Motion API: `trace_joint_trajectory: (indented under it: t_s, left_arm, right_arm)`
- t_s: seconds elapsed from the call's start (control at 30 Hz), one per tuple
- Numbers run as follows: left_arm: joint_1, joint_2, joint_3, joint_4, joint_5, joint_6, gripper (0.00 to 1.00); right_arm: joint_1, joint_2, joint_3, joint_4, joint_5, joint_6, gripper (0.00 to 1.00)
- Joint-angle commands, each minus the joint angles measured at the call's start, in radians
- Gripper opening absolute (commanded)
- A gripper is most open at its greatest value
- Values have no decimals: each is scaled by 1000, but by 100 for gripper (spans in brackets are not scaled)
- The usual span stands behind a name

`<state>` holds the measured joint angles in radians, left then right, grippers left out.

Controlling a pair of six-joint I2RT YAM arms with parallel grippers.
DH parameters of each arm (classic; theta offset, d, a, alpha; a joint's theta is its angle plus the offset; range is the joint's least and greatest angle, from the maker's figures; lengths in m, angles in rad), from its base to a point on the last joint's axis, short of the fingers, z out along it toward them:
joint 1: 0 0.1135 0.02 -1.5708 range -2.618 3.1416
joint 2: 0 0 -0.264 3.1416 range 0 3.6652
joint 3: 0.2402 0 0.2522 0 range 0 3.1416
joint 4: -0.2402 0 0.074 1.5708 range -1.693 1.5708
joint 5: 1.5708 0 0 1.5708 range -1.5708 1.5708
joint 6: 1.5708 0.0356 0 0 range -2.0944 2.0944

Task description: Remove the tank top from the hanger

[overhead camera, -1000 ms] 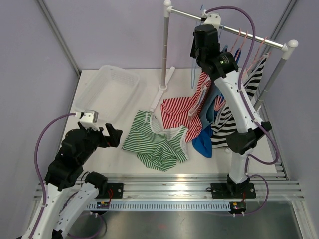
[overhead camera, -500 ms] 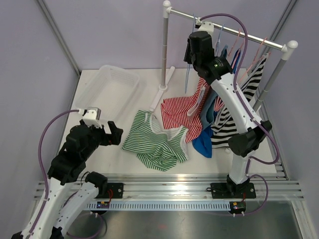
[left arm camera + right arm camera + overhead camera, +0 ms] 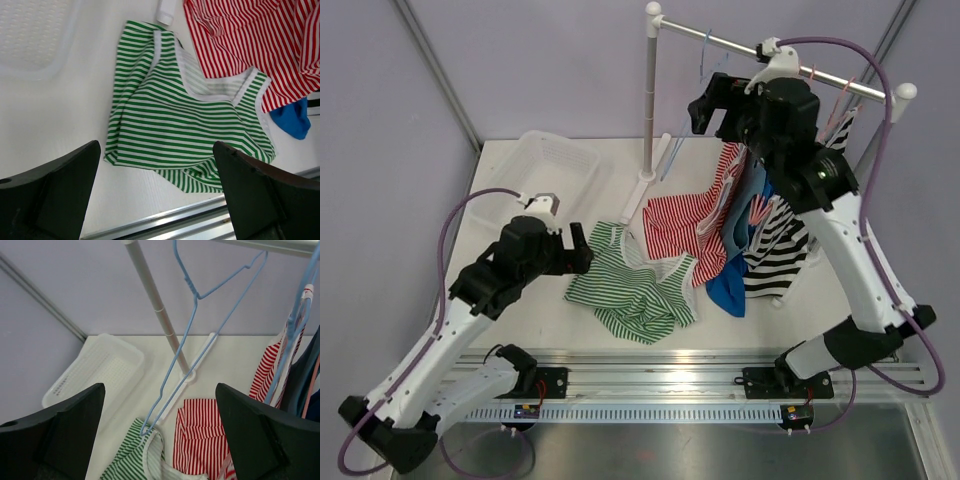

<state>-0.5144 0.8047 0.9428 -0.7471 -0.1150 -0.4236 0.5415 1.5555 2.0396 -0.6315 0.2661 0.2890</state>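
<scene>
Next I need to lower my left gripper toward the right in the top view, onto the fold below the green top's white neckline (image 3: 631, 279) (image 3: 177, 111), since the green top lies off any hanger.
A green-striped tank top (image 3: 630, 285) (image 3: 185, 125) (image 3: 127, 460) lies crumpled on the white table, off any hanger. An empty blue wire hanger (image 3: 688, 118) (image 3: 192, 335) dangles tilted from the rail (image 3: 685, 27). My right gripper (image 3: 716, 104) (image 3: 160, 390) is up by the rail, open, with the hanger in front of it and nothing between its fingers. My left gripper (image 3: 582, 252) (image 3: 156, 147) hovers open just left of and above the green top.
A red-striped top (image 3: 675, 225) (image 3: 250, 45) drapes from the rack onto the table. More garments, black-and-white striped (image 3: 775, 250) and blue (image 3: 728, 285), hang at the right. The rack's pole (image 3: 651, 100) stands behind. A clear plastic basket (image 3: 545, 180) sits back left.
My right gripper has opened, let go of the blue hanger and pulled back from the rail; the hanger now swings free. My left arm has reached forward to the green top.
</scene>
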Motion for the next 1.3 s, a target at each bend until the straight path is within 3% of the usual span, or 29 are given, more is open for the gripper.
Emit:
trace_joint_trajectory:
  t_s: [0.0, 0.17, 0.27, 0.4, 0.6, 0.73, 0.77, 0.87, 0.9, 1.07, 1.1, 1.27]
  left_arm:
    - [-97, 74, 27, 89, -11, -79, 99]
    - [-196, 238, -32, 166, -57, -124, 99]
    - [-230, 338, -53, 253, -6, -107, 99]
    - [-239, 548, -30, 301, -9, -107, 99]
    - [-246, 688, -93, 368, -40, -150, 98]
    - [-251, 728, -128, 411, -20, -162, 73]
    - [-251, 728, -131, 410, -23, -164, 50]
    - [-251, 714, -136, 393, -66, -173, 17]
    - [-251, 703, -133, 381, -93, -176, 0]
    - [-251, 498, -127, 234, -236, -207, 0]
    - [-251, 400, -119, 209, -282, -208, 0]
    - [-248, 225, 72, -27, -416, -179, 0]
  right_arm:
    - [17, -170, -100, 91, -112, 12, 99]
    - [17, -418, -377, 157, -299, 22, 99]
    - [17, -538, -531, 211, -370, 36, 99]
    - [17, -604, -616, 205, -403, 50, 99]
    - [17, -632, -665, 177, -452, 45, 100]
    - [17, -640, -708, 179, -481, 45, 100]
    - [17, -643, -714, 182, -484, 44, 100]
    - [17, -663, -745, 208, -485, 42, 100]
    - [18, -667, -749, 211, -487, 41, 100]
    - [17, -686, -759, 214, -475, 15, 100]
    - [18, -689, -760, 214, -473, 10, 99]
    - [17, -700, -768, 219, -462, -8, 99]
